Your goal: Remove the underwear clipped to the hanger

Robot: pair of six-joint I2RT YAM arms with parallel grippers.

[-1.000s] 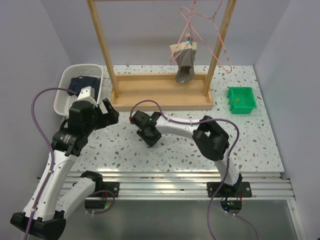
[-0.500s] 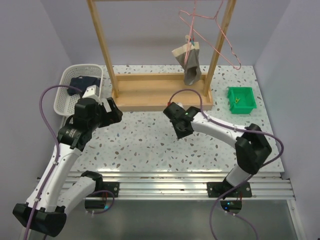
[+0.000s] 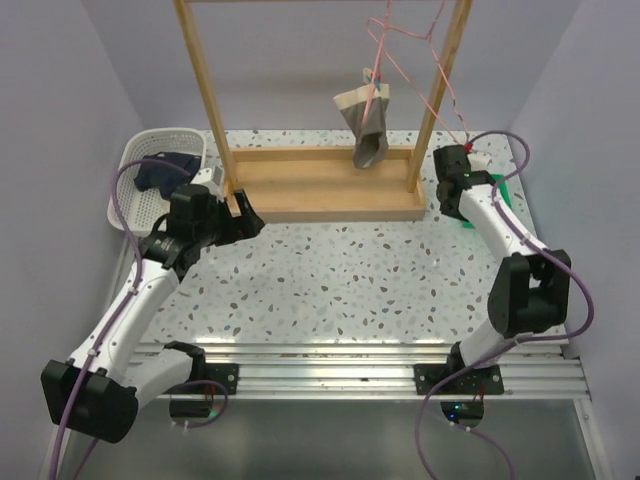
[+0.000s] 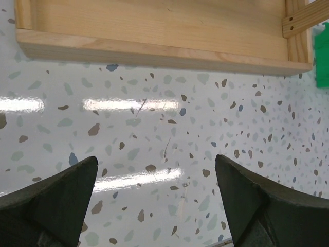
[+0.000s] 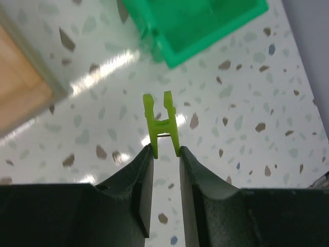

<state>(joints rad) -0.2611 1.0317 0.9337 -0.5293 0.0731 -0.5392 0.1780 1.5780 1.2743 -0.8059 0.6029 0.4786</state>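
The small green clip is still over bare table. My right gripper should move outward over the green bin's open inside [image 5: 199, 18].
A grey sock [image 3: 366, 125] with a beige cuff hangs from the pink wire hanger [image 3: 412, 75] on the wooden rack. A dark navy pair of underwear [image 3: 165, 168] lies in the white basket [image 3: 135, 165]. My right gripper [image 3: 457, 162] [image 5: 165, 149] is beside the green bin [image 3: 502, 186] [image 5: 195, 25], shut on a small green clip [image 5: 163, 123] that sticks out past its fingertips. My left gripper [image 3: 243, 214] [image 4: 154, 172] is open and empty, high above the table just in front of the rack's base [image 4: 154, 31].
The wooden rack's base board [image 3: 320, 185] and two uprights stand across the back of the table. The basket is at the back left, the green bin at the back right, partly covered by my right arm.
My right arm has swung from the table's middle to the far right by the green bin, its jaws narrowing on the clip. The left gripper has moved toward the rack base. The hanger has swung.
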